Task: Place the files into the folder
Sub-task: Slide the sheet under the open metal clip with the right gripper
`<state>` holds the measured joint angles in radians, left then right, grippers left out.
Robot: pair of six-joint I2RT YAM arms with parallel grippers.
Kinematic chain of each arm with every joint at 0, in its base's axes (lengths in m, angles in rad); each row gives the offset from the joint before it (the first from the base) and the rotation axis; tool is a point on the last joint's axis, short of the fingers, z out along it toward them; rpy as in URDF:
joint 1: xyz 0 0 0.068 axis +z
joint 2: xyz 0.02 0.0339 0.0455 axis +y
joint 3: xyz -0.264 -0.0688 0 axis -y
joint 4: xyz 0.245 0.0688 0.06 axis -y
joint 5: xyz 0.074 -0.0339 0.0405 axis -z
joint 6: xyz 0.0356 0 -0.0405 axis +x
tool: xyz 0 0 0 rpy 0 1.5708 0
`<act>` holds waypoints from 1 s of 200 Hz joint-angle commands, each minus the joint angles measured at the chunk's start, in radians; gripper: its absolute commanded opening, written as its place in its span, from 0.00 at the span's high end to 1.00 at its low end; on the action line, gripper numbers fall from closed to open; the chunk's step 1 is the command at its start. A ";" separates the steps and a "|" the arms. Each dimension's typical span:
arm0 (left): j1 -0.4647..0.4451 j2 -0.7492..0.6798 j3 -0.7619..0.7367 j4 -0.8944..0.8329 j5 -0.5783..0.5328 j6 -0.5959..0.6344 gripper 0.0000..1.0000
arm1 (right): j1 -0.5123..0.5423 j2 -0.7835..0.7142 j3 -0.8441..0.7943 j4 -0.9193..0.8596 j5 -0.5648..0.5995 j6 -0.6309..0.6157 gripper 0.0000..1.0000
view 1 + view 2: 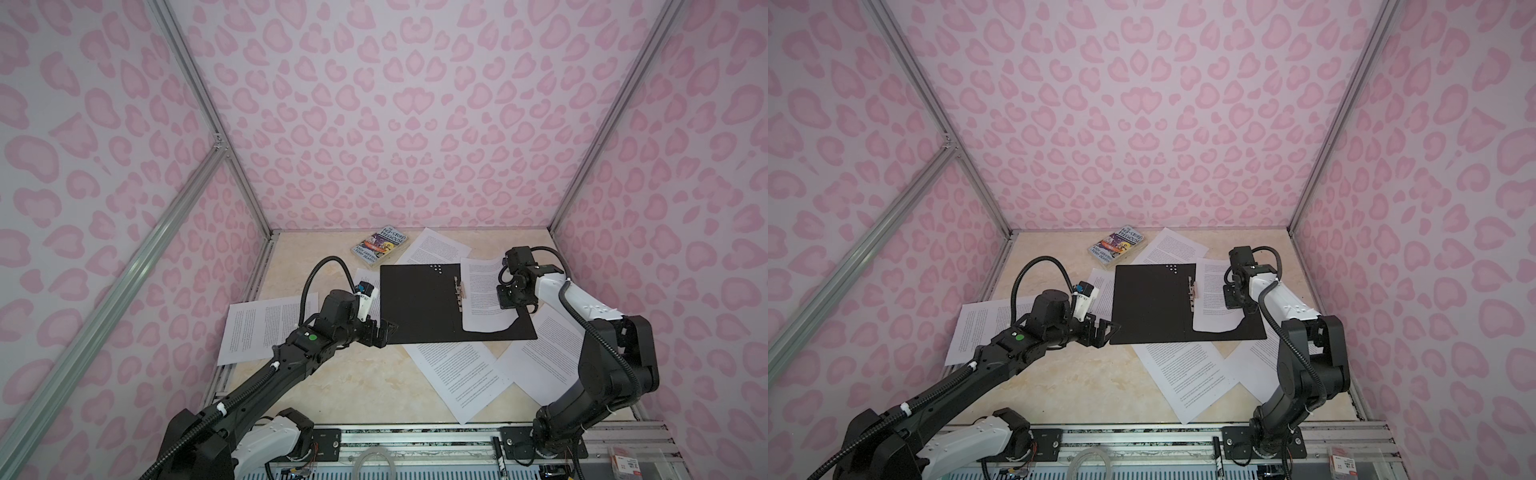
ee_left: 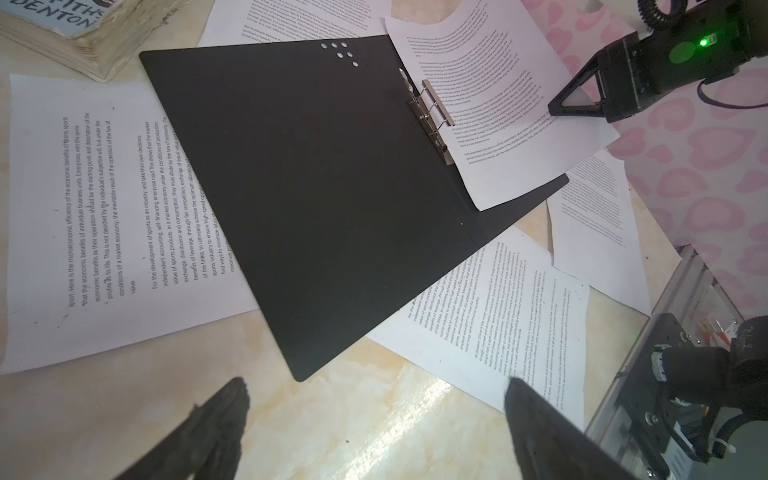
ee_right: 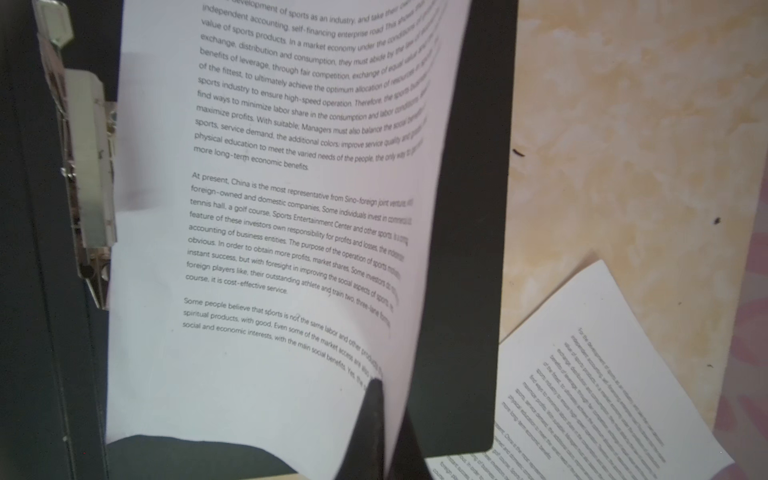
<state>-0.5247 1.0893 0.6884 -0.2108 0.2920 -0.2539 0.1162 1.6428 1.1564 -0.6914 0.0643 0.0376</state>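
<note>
I will next move my right gripper gently down and back to let go of the sheet's edge, which curls up, because the folder's bare near corner (image 1: 525,328) (image 3: 468,424) is below and back from it.
The folder (image 1: 419,303) (image 1: 1150,303) lies open on the table, black inside up, with its metal clip (image 1: 460,291) (image 2: 432,116) at the spine. One of the files, a printed white sheet (image 1: 482,291) (image 3: 270,208), rests curled on the folder's right half beside the clip. My right gripper (image 1: 509,297) (image 3: 384,386) is shut on that sheet's right edge. My left gripper (image 1: 384,332) (image 2: 376,382) hangs open and holds nothing, just off the folder's near left corner. Other files lie loose at the left (image 1: 257,328), in front (image 1: 457,374) and behind (image 1: 436,245).
A colourful paperback book (image 1: 380,245) lies at the back, left of the far sheet. Another sheet (image 1: 544,357) lies under the right arm. Pink patterned walls close in the left, back and right sides. A metal rail (image 1: 415,440) runs along the front.
</note>
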 commanded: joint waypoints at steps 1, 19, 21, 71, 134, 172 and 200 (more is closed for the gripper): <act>0.000 0.001 0.010 0.028 0.016 0.009 0.03 | 0.001 -0.012 -0.026 0.019 0.057 -0.053 1.00; 0.000 0.001 0.009 0.030 0.018 0.007 0.03 | 0.000 -0.026 -0.042 0.028 0.060 -0.068 1.00; 0.000 0.001 0.009 0.029 0.017 0.008 0.03 | 0.000 -0.027 -0.044 0.029 0.061 -0.068 1.00; 0.000 0.004 0.008 0.034 0.022 0.002 0.03 | -0.003 -0.052 -0.096 0.057 0.056 -0.099 1.00; 0.000 0.010 0.007 0.039 0.033 -0.002 0.03 | 0.000 -0.058 -0.109 0.090 0.038 -0.099 1.00; 0.000 0.015 0.006 0.039 0.036 -0.005 0.03 | 0.001 -0.054 -0.109 0.090 0.029 -0.091 1.00; -0.001 0.017 0.006 0.040 0.038 -0.007 0.03 | 0.000 -0.056 -0.108 0.093 0.030 -0.087 1.00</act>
<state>-0.5247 1.1027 0.6884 -0.2077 0.3176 -0.2619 0.1158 1.5826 1.0523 -0.6018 0.1001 -0.0593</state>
